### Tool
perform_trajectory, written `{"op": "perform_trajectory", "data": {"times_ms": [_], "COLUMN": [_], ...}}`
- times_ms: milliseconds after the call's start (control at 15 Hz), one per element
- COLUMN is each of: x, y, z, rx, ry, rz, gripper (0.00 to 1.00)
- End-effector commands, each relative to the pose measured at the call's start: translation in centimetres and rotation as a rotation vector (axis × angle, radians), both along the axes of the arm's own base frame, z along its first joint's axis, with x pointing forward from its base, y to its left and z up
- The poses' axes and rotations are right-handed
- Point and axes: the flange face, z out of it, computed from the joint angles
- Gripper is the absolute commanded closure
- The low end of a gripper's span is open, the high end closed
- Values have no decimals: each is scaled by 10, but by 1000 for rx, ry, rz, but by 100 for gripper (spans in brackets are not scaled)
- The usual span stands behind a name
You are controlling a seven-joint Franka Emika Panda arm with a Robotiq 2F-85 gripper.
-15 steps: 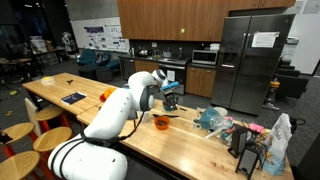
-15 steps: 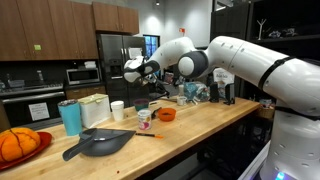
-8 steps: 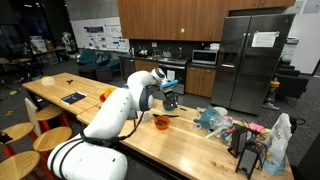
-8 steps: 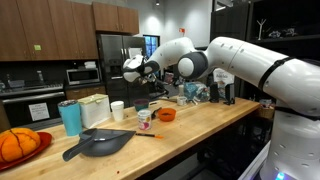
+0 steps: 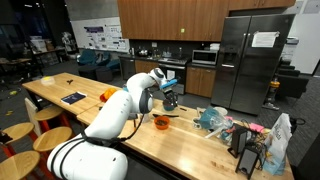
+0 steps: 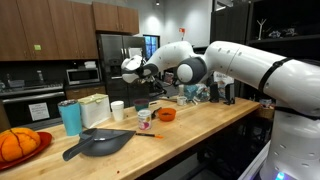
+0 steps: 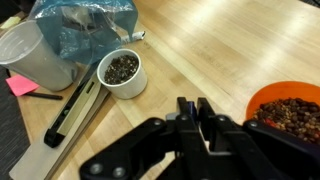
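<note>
Next, my gripper shifts to the left in the wrist view, raised away from the orange bowl, and opens where the table beneath lies bare [image 7: 150,122].
My gripper [image 7: 192,112] hangs above the wooden table [image 7: 210,50], with its fingers closed on a small dark blue object [image 7: 191,108] that only just shows between them. An orange bowl of brown beans [image 7: 292,110] lies below it to the right. A small white cup of dark beans [image 7: 122,72] stands to its left. In both exterior views the gripper [image 5: 170,100] [image 6: 140,71] is raised beside the orange bowl [image 5: 160,122] [image 6: 166,114].
A blue plastic bag [image 7: 85,25], a pale cup [image 7: 35,55] and a flat beige and black tool lie beyond the white cup. A black pan [image 6: 100,143], a teal cup [image 6: 70,117] and an orange item on a red plate [image 6: 18,145] sit along the table.
The gripper has shifted slightly sideways and stays raised with its fingers closed. Nothing on the table has moved.
</note>
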Motion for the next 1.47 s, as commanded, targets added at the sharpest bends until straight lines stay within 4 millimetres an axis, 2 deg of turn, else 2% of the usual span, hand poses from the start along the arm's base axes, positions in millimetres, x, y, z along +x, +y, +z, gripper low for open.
{"op": "perform_trajectory", "data": {"times_ms": [0, 267, 533, 667, 1000, 1400], "x": [6, 10, 14, 16, 20, 20], "y": [1, -2, -10, -9, -2, 5], "z": [8, 9, 27, 30, 20, -4], "rx": [-7, -22, -54, -61, -49, -46], "ry": [-35, -49, -70, -82, -91, -63], "rz": [30, 50, 78, 92, 125, 149], "gripper": [96, 96, 96, 96, 96, 96]}}
